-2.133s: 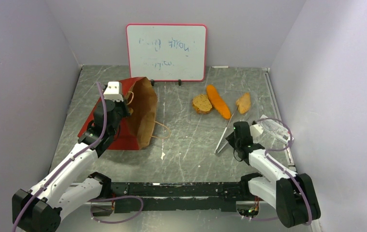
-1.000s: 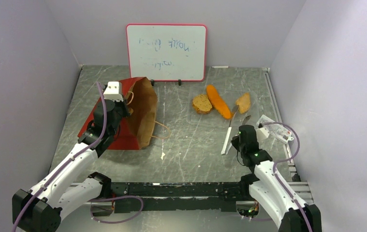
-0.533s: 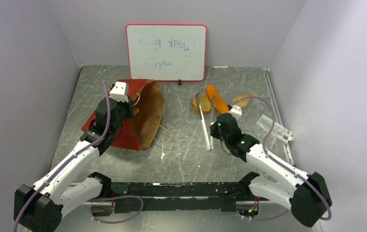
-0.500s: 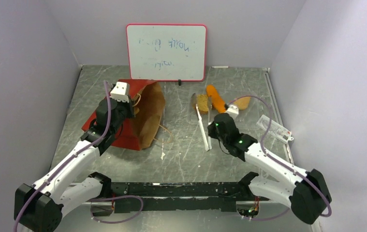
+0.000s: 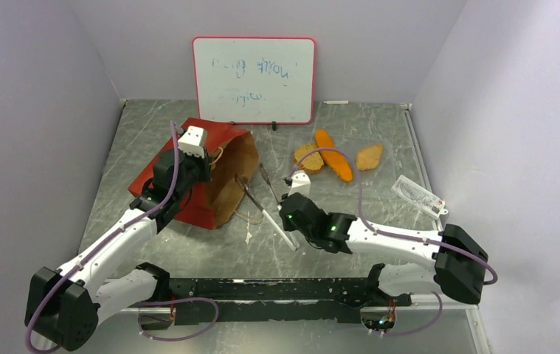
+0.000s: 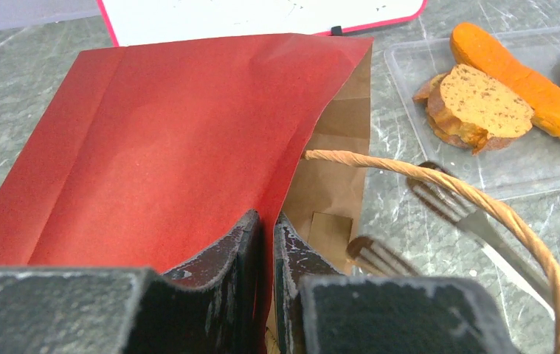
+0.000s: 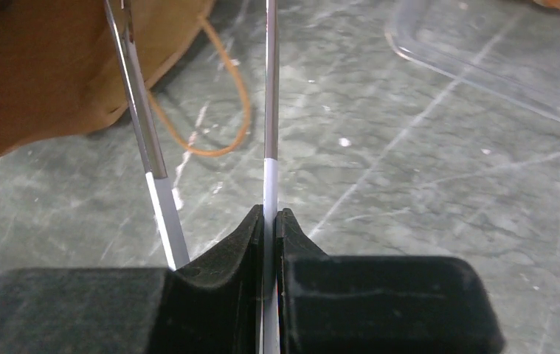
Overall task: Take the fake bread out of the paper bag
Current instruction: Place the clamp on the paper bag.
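My right gripper needs to push the tongs (image 7: 270,147) into the bag's brown opening (image 7: 48,81) and release them, as that opening lies to the gripper's left in the top view.
The red paper bag (image 5: 181,173) lies on its side at the left, its brown mouth facing right. My left gripper (image 5: 204,167) is shut on the upper edge of the mouth (image 6: 265,228) and holds it up. A tan loop handle (image 6: 439,181) arcs in front. My right gripper (image 5: 284,220) is shut on one arm of white-handled metal tongs (image 7: 270,147); their tips (image 5: 251,181) reach the bag mouth. The brown slice (image 5: 308,156), orange loaf (image 5: 333,155) and one roll (image 5: 370,156) lie at the back right. I see no bread in the bag; its inside is mostly hidden.
The bread lies on a clear plastic tray (image 6: 498,169). A whiteboard (image 5: 254,80) stands against the back wall. A clear packet (image 5: 417,195) lies near the right wall. The bag's lower handle (image 7: 225,110) loops onto the table.
My right arm has swung left from the right side, carrying the tongs to the bag mouth. My left gripper has lowered the bag's upper edge and shifted a little right.
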Controlling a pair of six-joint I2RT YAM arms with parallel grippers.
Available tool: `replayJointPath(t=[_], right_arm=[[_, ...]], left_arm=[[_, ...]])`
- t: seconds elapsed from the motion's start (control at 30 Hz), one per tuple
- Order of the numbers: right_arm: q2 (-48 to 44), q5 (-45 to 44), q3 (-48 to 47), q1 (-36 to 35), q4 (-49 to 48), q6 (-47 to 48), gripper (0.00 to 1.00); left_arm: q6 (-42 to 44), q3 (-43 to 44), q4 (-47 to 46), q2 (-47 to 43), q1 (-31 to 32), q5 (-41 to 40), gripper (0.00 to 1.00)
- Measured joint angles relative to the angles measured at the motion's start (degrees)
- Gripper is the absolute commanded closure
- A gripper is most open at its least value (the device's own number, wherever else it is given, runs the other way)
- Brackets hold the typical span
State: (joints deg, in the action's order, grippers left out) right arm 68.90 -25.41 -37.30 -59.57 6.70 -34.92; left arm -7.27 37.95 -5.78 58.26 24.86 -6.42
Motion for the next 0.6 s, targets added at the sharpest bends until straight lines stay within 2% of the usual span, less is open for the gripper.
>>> replayJointPath(t=[0.17,0.6], right_arm=[[4.02,-1.51,-2.27,-5.79,-2.40,2.32,0.99],[21.70,-1.57,-6.84,-6.38,-14.23,10.97,0.99]], left_arm=[[0.00,-0.17,-0.44,0.07,0.00,0.55,0.93],[0.00,-0.55,-0.48,0.02,0.02,1.16,0.93]])
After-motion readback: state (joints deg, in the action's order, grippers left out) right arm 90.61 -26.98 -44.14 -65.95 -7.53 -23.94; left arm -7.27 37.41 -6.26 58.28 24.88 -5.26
